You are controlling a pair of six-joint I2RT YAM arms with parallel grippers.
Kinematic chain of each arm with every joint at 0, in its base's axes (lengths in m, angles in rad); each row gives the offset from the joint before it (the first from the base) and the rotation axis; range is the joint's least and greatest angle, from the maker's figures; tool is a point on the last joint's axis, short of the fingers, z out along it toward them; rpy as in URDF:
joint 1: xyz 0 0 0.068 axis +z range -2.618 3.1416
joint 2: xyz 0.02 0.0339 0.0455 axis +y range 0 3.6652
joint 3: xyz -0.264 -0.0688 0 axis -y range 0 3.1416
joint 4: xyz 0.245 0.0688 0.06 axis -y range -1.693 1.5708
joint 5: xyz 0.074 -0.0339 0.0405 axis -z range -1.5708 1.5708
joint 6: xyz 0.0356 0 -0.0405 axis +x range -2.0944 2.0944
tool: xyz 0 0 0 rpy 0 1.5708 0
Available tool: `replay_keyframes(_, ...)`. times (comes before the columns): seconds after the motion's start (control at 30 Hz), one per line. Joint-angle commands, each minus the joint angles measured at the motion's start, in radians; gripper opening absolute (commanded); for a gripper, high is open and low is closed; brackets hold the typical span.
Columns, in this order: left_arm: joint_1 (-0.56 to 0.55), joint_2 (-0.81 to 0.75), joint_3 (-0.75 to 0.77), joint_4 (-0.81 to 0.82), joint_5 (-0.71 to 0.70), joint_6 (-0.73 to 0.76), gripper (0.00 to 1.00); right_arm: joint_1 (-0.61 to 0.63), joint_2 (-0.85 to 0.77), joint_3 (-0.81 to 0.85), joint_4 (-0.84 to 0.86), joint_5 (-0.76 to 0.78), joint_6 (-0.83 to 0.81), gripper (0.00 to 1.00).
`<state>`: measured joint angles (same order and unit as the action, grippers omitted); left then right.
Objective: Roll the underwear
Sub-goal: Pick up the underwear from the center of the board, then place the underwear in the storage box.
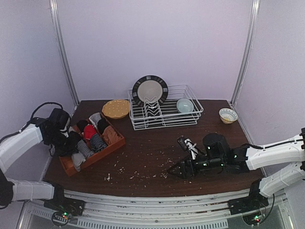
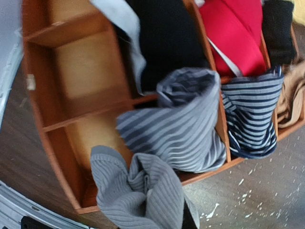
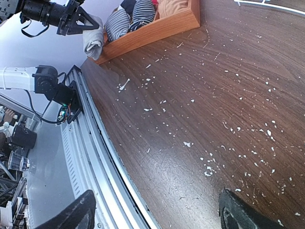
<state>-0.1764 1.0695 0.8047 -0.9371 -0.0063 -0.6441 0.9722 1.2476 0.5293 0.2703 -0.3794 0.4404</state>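
Note:
The tray's near corner section is below and to the left in the wrist view, so I will next move my left gripper down and toward that side to release.
A wooden tray with compartments stands at the table's left and holds several rolled underwear. In the left wrist view these are a grey striped roll, a dark one with white stripes, a red one, a black one and an orange-brown one. My left gripper is shut on a grey ribbed underwear, bunched over the tray's near corner compartment, and the cloth hides most of its fingers. My right gripper hovers open over the bare table, apart from any cloth, with nothing between its fingertips.
A white dish rack at the back holds a striped plate and a teal bowl. A yellow woven dish and a small bowl lie on the table. White crumbs dot the wood.

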Motion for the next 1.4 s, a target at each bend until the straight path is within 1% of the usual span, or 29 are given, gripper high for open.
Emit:
replay_keyframes(0.0,0.073,-0.118,0.002,0.01,-0.061,-0.022,0.0,-0.002,-0.019,-0.034,0.058,-0.026,-0.011,0.86)
replay_keyframes(0.07,0.082,-0.171,0.011,0.072,-0.063,-0.001,0.0,-0.001,-0.019,-0.039,0.068,-0.032,-0.008,0.86)
replay_keyframes(0.13,0.093,-0.175,0.019,0.139,-0.015,0.042,0.0,-0.002,-0.019,-0.041,0.067,-0.033,-0.009,0.86)
replay_keyframes(0.23,0.109,-0.09,0.02,0.197,0.104,0.071,0.0,-0.002,-0.02,-0.043,0.064,-0.031,-0.014,0.85)
replay_keyframes(0.3,0.109,-0.037,-0.013,0.254,0.182,0.054,0.0,-0.002,-0.02,-0.043,0.062,-0.027,-0.018,0.85)
replay_keyframes(0.4,0.121,0.008,-0.07,0.311,0.217,0.018,0.0,-0.001,-0.019,-0.041,0.057,-0.022,-0.021,0.85)
replay_keyframes(0.5,0.18,0.028,-0.115,0.321,0.244,0.005,0.0,-0.001,-0.018,-0.036,0.05,-0.021,-0.024,0.85)
replay_keyframes(0.6,0.243,0.025,-0.128,0.251,0.208,0.011,0.0,-0.001,-0.011,-0.031,0.046,-0.019,-0.026,0.85)
replay_keyframes(0.67,0.264,0.003,-0.13,0.182,0.154,0.009,0.0,-0.003,-0.005,-0.029,0.048,-0.017,-0.028,0.85)
replay_keyframes(0.7,0.262,-0.015,-0.133,0.155,0.132,-0.003,0.0,-0.002,0.0,-0.028,0.05,-0.015,-0.028,0.85)
replay_keyframes(0.77,0.258,-0.055,-0.145,0.144,0.132,-0.039,0.0,-0.001,0.01,-0.025,0.057,-0.016,-0.025,0.85)
replay_keyframes(0.9,0.246,-0.084,-0.136,0.048,0.054,-0.109,0.0,-0.001,0.027,-0.023,0.072,-0.026,-0.015,0.85)
replay_keyframes(1.07,0.243,-0.07,-0.154,-0.015,-0.02,-0.192,0.0,-0.001,0.027,-0.024,0.071,-0.043,-0.006,0.85)
replay_keyframes(1.23,0.244,-0.017,-0.176,0.023,-0.051,-0.192,0.0,-0.002,0.008,-0.031,0.079,-0.053,0.002,0.84)
replay_keyframes(1.3,0.244,0.005,-0.212,0.078,-0.043,-0.196,0.0,-0.002,-0.001,-0.037,0.08,-0.052,0.001,0.84)
replay_keyframes(1.37,0.244,0.025,-0.252,0.165,-0.003,-0.191,0.0,-0.001,-0.011,-0.04,0.073,-0.048,-0.003,0.84)
